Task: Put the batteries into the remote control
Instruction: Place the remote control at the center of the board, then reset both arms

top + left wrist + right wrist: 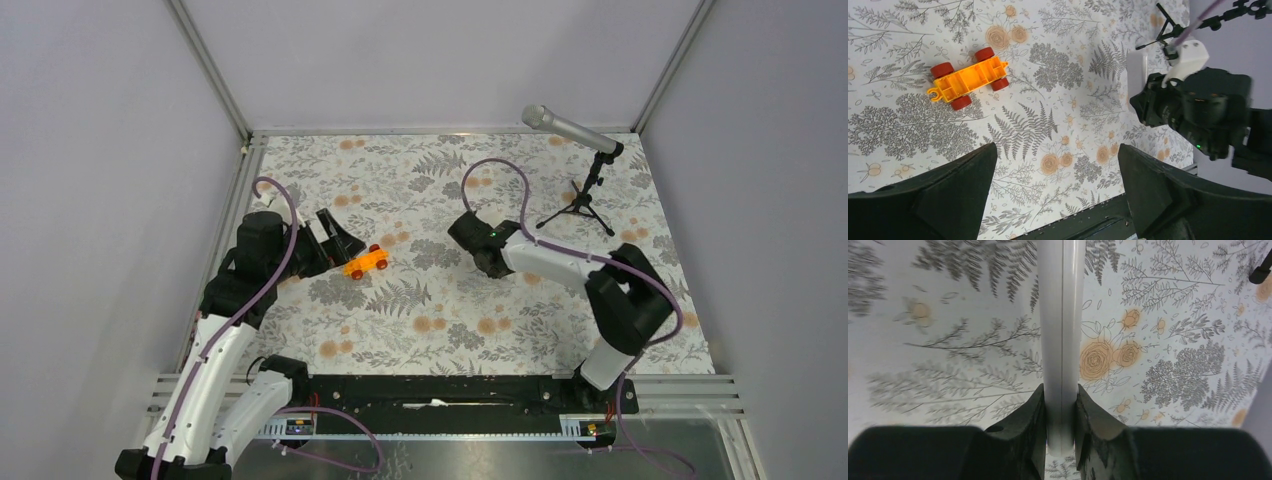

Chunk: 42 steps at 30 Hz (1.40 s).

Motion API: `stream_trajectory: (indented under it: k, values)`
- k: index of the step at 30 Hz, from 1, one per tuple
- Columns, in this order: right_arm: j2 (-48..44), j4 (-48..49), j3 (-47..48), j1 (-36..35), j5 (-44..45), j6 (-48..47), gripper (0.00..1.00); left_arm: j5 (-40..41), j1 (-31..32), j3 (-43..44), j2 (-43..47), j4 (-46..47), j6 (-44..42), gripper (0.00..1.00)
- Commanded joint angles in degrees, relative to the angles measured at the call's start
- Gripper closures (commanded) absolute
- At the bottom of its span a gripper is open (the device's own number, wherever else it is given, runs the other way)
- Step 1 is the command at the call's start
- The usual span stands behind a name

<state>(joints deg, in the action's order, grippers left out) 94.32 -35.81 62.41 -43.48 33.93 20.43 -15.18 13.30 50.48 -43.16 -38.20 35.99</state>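
I will next lower my right gripper straight down and release the remote control (1061,335) on the floral tabletop, as the spot below is clear of toy car and tripod.
My right gripper (1061,396) is shut on the remote control (1061,335), a white-grey slab seen edge-on that runs up from between the fingers, held above the floral table. In the top view the right gripper (466,232) is near the table's middle, and the remote is hidden beneath it. In the left wrist view the remote (1137,71) shows as a white edge beside the right gripper (1148,102). My left gripper (1055,157) is open and empty, in the top view (338,243) just left of the toy car. The batteries are not in view.
An orange toy car with red wheels (367,262) lies on the floral mat, and also shows in the left wrist view (968,78). A microphone on a small black tripod (585,180) stands at the back right. Grey walls enclose the table.
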Motion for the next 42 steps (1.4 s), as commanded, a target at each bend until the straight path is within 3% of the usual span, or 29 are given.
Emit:
stream_trajectory:
  k: [1, 8, 19, 25, 29, 33, 37, 41, 42]
  values:
    - [5.3, -2.4, 0.6, -0.4, 7.4, 0.4, 1.0, 1.2, -0.2, 1.8, 0.1, -0.2, -1.2, 0.01]
    - [7.0, 2.5, -1.2, -1.4, 3.3, -1.2, 0.99, 0.3, -0.2, 2.4, -0.2, -2.3, -1.1, 0.01]
    - [6.9, 2.9, -0.2, -1.9, -5.1, -0.9, 0.62, -1.2, -0.2, 5.4, 1.6, -6.3, -3.1, 0.01]
    - [-2.1, 1.3, 0.9, -2.0, -14.4, 1.1, 0.42, 0.3, -0.1, 11.3, 0.6, -12.6, -3.7, 0.01]
    - [-11.6, 1.1, -0.3, -1.9, -17.2, 4.2, 0.35, 2.8, -0.1, 15.5, 0.6, -16.6, -4.1, 0.01]
    - [-24.2, -2.1, -1.0, -1.9, -10.5, 8.3, 0.3, 8.6, -0.1, 19.9, 2.1, -19.9, -4.5, 0.01]
    - [-39.0, -8.1, -0.1, -1.9, 2.6, 11.1, 0.22, 17.9, -0.1, 22.9, 5.7, -22.8, -5.1, 0.01]
    - [-50.6, -14.5, 4.4, -1.9, 16.1, 10.7, 0.02, 22.9, -0.1, 23.6, 10.7, -24.2, -5.9, 0.01]
    - [-53.0, -14.9, 5.5, -1.9, 18.4, 9.9, 0.01, 24.0, -0.2, 23.8, 11.8, -24.8, -5.7, 0.01]
